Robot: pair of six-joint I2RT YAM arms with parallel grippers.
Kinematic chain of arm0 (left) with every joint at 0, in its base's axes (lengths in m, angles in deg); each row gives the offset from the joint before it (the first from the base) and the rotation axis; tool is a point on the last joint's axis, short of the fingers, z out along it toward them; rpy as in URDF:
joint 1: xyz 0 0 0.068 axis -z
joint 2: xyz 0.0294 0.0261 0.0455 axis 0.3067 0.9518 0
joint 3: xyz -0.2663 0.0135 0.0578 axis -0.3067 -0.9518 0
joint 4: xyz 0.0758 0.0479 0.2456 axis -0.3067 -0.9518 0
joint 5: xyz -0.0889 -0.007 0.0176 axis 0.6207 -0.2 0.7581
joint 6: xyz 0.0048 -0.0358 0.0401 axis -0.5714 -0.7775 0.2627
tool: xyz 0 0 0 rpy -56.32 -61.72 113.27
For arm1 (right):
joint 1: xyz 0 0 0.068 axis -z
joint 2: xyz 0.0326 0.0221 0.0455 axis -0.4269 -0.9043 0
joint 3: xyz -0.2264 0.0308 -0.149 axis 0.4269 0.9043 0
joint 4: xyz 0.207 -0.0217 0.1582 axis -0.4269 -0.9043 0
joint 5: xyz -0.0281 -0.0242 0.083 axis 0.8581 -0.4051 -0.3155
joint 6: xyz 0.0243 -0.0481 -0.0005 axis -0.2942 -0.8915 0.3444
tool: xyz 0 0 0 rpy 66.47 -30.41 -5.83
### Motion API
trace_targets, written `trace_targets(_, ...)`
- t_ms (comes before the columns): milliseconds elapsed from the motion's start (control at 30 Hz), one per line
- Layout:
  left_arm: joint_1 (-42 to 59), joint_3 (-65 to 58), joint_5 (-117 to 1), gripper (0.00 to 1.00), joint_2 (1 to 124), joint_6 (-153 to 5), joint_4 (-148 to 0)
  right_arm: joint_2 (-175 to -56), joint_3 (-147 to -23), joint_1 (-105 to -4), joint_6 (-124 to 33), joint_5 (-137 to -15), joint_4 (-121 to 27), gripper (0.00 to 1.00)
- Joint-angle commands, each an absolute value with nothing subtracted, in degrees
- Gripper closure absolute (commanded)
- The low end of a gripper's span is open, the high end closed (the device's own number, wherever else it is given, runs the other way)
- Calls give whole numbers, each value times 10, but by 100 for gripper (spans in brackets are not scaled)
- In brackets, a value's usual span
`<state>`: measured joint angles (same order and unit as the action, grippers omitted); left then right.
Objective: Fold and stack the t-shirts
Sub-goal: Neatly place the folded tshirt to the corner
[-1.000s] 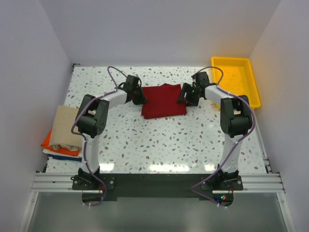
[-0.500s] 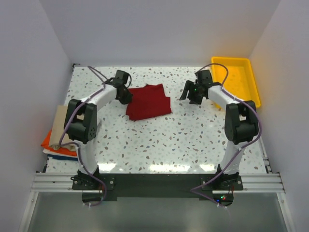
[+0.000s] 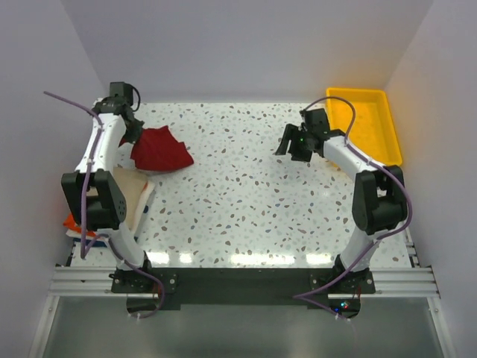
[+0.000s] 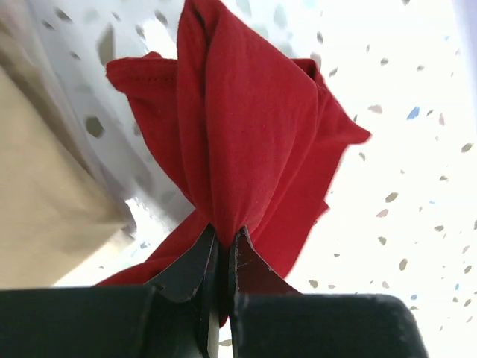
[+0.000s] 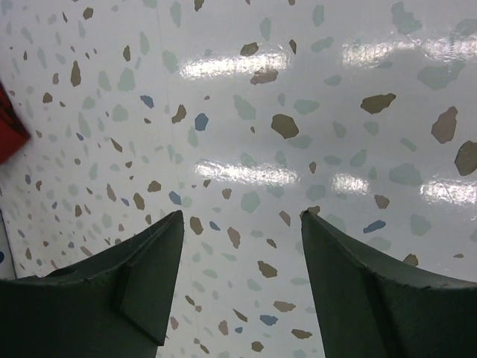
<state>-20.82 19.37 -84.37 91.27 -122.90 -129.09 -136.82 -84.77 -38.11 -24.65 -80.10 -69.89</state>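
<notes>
The left gripper rises next and carries it to the left in the top view and back over the tan shirt, since the red shirt hangs beyond the stack.
The folded dark red t-shirt hangs from my left gripper at the far left of the table, just beyond the stack. In the left wrist view the jaws are pinched shut on a bunched edge of the red shirt, and my left gripper holds it above the table. The stack at the left edge has a tan shirt on top, also seen in the left wrist view, with an orange one and blue below. My right gripper is open and empty over bare table.
The yellow plastic tray stands at the back right corner. White walls close in the table on the left, back and right. The terrazzo tabletop spreads between the arms.
My left gripper has carried the red shirt from the table's middle to the far left, beside the stack. My right gripper let go of the shirt and stays near the back right.
</notes>
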Motion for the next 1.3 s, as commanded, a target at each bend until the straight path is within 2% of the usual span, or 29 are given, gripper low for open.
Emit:
trace_targets(0, -245, 245, -866, 100, 868, -1231, -1337, -1334, -847, -386, -241, -795, -699, 32)
trace_targets(167, -287, 261, -838, 100, 845, -1196, -1327, -1325, -843, -389, -241, -799, -701, 32)
trace_targets(733, -334, 364, -825, 100, 813, -1141, -1382, -1310, -862, -399, -242, -799, -716, 32)
trace_targets(1000, -346, 360, -824, 100, 774, -1137, -1398, -1296, -862, -403, -241, -798, -725, 32)
trace_targets(1267, -362, 279, -839, 100, 702, -1132, -1399, -1260, -841, -408, -246, -800, -732, 32)
